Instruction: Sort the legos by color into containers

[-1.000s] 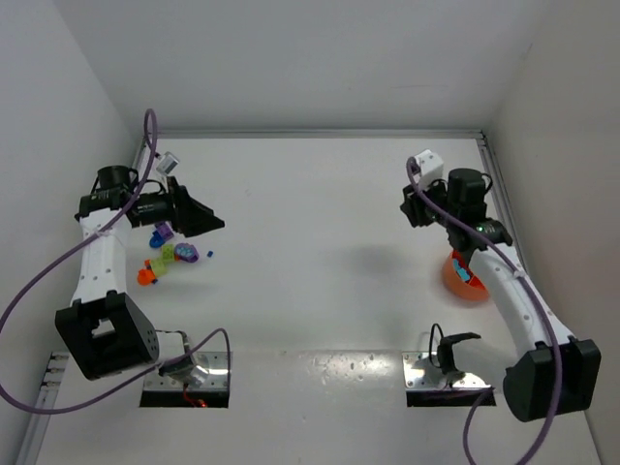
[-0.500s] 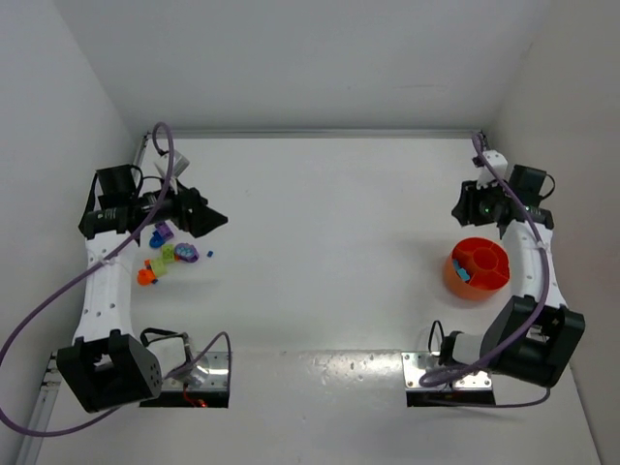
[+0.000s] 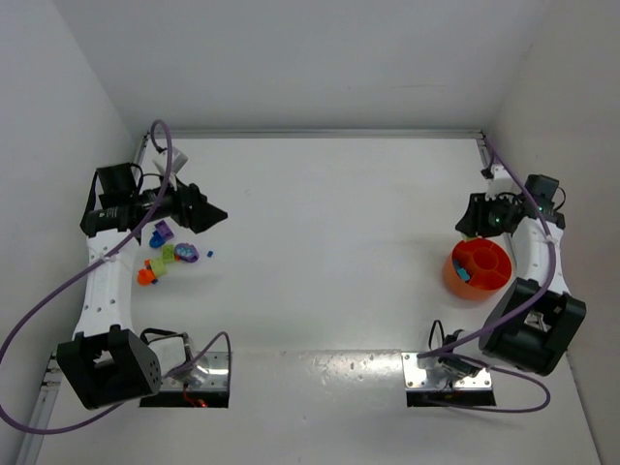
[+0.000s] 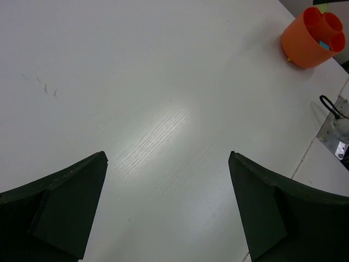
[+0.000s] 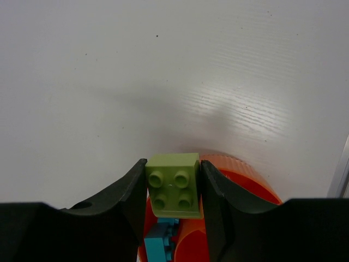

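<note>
The teal lego (image 5: 161, 240) is already in its own section of the bowl. I need to move my right gripper back over the bowl's empty far section (image 5: 245, 183) next and release the yellow-green lego.
My right gripper (image 5: 173, 188) is shut on a yellow-green lego (image 5: 173, 184), studs facing the camera, held just above the far rim of the round orange bowl (image 5: 240, 174). A teal lego (image 5: 161, 240) lies in the compartment below it. In the top view the bowl (image 3: 455, 279) sits at the right with my right gripper (image 3: 475, 215) just beyond it. My left gripper (image 3: 211, 215) is open and empty, raised at the far left above a cluster of legos (image 3: 167, 256): purple, yellow-green, orange and a small blue one. The left wrist view shows the bowl (image 4: 305, 46) far off.
White walls close in on the left, back and right. Two metal mounting plates (image 3: 186, 378) (image 3: 448, 374) with cables sit at the near edge. A purple cable loops along the left arm.
My right arm has swung out to the right and slightly to the front, so the gripper with the yellow-green lego now hovers at the bowl's far rim. My left arm barely moved.
</note>
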You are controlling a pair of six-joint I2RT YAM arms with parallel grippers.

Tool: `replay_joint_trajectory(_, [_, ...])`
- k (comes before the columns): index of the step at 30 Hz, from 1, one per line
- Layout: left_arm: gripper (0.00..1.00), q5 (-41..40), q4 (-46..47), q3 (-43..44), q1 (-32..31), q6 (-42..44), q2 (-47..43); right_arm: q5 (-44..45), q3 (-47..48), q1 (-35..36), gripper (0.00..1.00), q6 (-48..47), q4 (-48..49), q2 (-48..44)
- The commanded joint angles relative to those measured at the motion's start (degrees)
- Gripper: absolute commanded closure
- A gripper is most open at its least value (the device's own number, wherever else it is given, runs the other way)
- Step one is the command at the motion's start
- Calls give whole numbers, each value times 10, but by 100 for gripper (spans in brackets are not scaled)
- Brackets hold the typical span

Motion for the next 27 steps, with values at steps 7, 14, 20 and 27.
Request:
replay_joint_trajectory(7, [0, 7, 22, 1, -3, -9, -2, -49, -3, -30, 94, -53, -11, 30])
replay_joint_trajectory(14, [0, 7, 22, -5, -3, -9, -8, -59, -3, -36, 90, -70, -19, 43])
replay_joint_trajectory(20, [0, 7, 22, -10, -3, -9, -8, -59, -3, -46, 87, -81, -19, 54])
replay_joint_trajectory(27, [0, 7, 22, -10, -3, -9, -8, -59, -3, -59, 81, -100, -30, 66])
